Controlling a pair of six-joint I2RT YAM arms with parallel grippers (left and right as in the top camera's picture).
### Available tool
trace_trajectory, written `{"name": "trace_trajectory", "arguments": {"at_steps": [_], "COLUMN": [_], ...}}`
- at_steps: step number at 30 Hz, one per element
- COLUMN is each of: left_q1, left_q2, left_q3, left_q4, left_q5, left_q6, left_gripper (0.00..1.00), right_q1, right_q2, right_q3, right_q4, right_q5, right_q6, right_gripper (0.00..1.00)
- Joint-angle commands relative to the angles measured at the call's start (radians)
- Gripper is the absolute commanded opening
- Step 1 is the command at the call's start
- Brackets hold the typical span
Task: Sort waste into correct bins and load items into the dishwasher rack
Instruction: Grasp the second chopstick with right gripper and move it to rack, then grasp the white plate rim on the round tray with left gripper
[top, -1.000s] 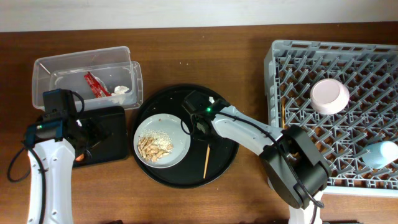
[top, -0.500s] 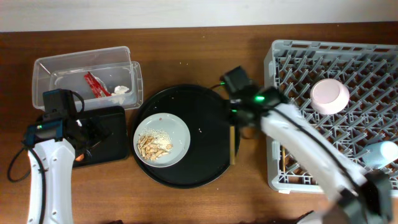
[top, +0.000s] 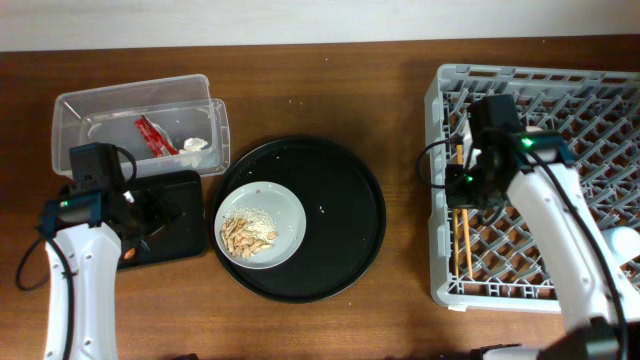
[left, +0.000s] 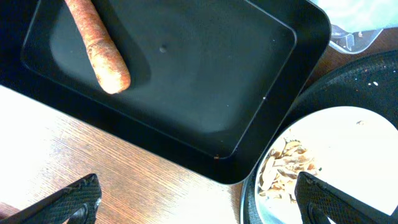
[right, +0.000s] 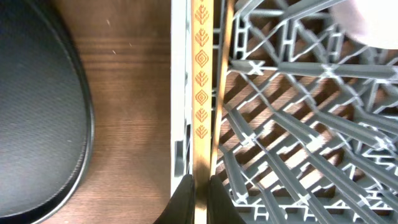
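I need to lower the chopstick in my right gripper next into the rack's edge slot (top: 461, 247) (right: 215, 124) below, by the round tray, and release it beside another lying there.
My right gripper (right: 200, 198) is shut on a wooden chopstick (right: 202, 93) with an orange diamond pattern and holds it along the left edge of the light-grey dishwasher rack (right: 298, 124). In the overhead view this gripper (top: 465, 192) is over the rack (top: 560, 290), with chopsticks (top: 463, 245) below it. My left gripper (left: 199, 202) is open and empty over the front edge of the shallow black tray (left: 186, 81), which holds the orange carrot stick (left: 99, 53). The pale plate (top: 285, 205) with beige food scraps (top: 247, 233) sits on the round tray. The clear tub (top: 75, 105) holds the red wrapper (top: 150, 135) and white tissue (top: 195, 144).
The large round black tray (top: 345, 210) lies between the bins and the rack. A blue cup (top: 625, 245) rests at the rack's right edge. The white bowl (right: 373, 15) is in the rack, mostly hidden by my right arm in the overhead view.
My right arm has carried the chopstick from the round black tray rightwards to the rack's left edge. The left arm has not moved.
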Motion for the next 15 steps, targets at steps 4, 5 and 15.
{"name": "trace_trajectory", "arguments": {"at_steps": [4, 5, 15], "left_q1": [-0.112, -0.138, -0.381], "left_q2": [0.001, 0.001, 0.007], "left_q3": [0.006, 0.006, 0.006], "left_q4": [0.002, 0.006, 0.06], "left_q5": [0.018, 0.018, 0.018], "left_q6": [0.013, 0.013, 0.013], "left_gripper": [0.99, 0.99, 0.99], "right_q1": [-0.007, -0.007, -0.049], "right_q2": [0.129, 0.142, 0.095], "right_q3": [-0.01, -0.01, -0.01], "right_q4": [0.052, 0.06, 0.053], "right_q5": [0.034, 0.034, 0.019], "right_q6": [-0.02, -0.012, 0.038], "right_gripper": [0.04, 0.04, 0.34]}}
